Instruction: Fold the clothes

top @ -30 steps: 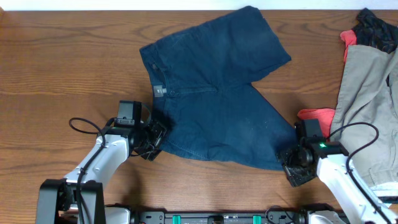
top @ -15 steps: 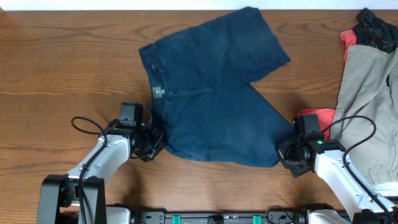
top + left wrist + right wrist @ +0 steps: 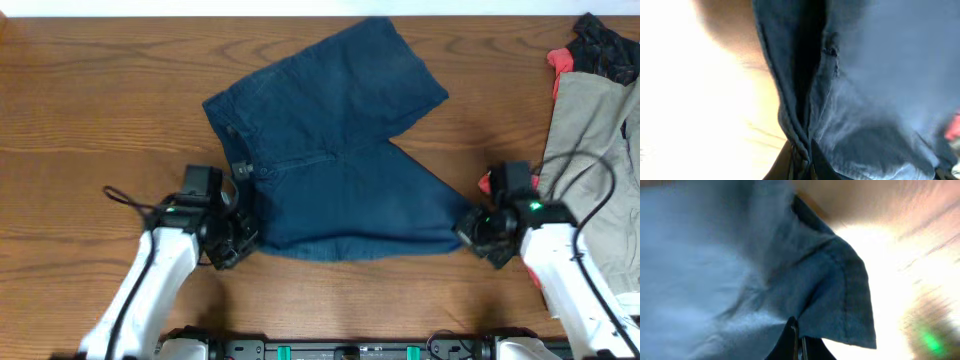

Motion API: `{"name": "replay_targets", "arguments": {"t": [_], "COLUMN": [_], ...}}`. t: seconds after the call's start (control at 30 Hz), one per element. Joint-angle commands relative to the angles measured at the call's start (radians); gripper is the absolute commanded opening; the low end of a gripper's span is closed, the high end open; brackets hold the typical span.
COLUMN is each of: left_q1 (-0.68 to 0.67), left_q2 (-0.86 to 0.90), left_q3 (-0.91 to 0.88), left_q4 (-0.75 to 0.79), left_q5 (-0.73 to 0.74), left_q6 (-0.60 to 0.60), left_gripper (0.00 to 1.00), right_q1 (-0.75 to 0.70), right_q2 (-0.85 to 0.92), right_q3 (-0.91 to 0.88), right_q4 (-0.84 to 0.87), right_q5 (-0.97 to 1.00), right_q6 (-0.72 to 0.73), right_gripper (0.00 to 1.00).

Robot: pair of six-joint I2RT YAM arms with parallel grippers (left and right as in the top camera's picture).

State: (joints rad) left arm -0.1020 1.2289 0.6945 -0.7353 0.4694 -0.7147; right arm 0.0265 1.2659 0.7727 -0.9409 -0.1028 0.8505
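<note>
My left gripper needs to carry the held corner outward next, toward the waistband's far corner (image 3: 209,105), and let go of it there, because the shorts (image 3: 330,150) are still lying spread.
The clothes, dark navy denim shorts (image 3: 330,150), lie spread on the wooden table, one leg toward the back, the other toward the right. My left gripper (image 3: 240,232) is shut on the waistband corner at the near left; in the left wrist view the bunched waistband (image 3: 800,125) rises from between the jaws (image 3: 802,167). At the near right, my right gripper (image 3: 470,228) is shut on the leg hem corner, and the hem (image 3: 850,300) hangs lifted above its jaws (image 3: 799,342).
A beige garment (image 3: 590,150) covers the right edge of the table, with red cloth (image 3: 560,62) and a dark patterned piece (image 3: 605,40) at its back end. Bare wood (image 3: 90,110) stretches left of the shorts.
Both grippers closed on the near edge of the shorts and lifted it. The shorts shifted to the left and slightly toward the near side, and their near edge is now drawn straight between the two grippers.
</note>
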Motion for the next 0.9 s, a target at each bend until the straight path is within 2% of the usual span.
{"name": "replay_targets", "arguments": {"t": [0.0, 0.23, 0.47, 0.67, 0.87], "left_q1": [-0.002, -0.001, -0.001, -0.001, -0.001], "left_q2": [-0.121, -0.333, -0.38, -0.38, -0.375], "left_q3": [0.084, 0.179, 0.287, 0.376, 0.385], "left_q4": [-0.05, -0.099, -0.117, -0.12, -0.143], "left_q5": [-0.011, -0.025, -0.033, -0.051, -0.061], "left_q6": [0.055, 0.06, 0.06, 0.06, 0.045], "left_gripper": [0.06, 0.06, 0.06, 0.06, 0.06], "right_q1": [-0.029, -0.035, -0.035, -0.035, -0.025], "right_q2": [-0.044, -0.06, -0.06, -0.059, -0.033], "right_q3": [0.143, 0.418, 0.615, 0.656, 0.656], "right_q4": [-0.072, -0.177, -0.193, -0.114, -0.02], "right_q5": [0.075, 0.103, 0.127, 0.126, 0.128], "right_q6": [-0.171, -0.377, -0.45, -0.545, -0.597], "right_gripper": [0.01, 0.01, 0.01, 0.01, 0.01]}}
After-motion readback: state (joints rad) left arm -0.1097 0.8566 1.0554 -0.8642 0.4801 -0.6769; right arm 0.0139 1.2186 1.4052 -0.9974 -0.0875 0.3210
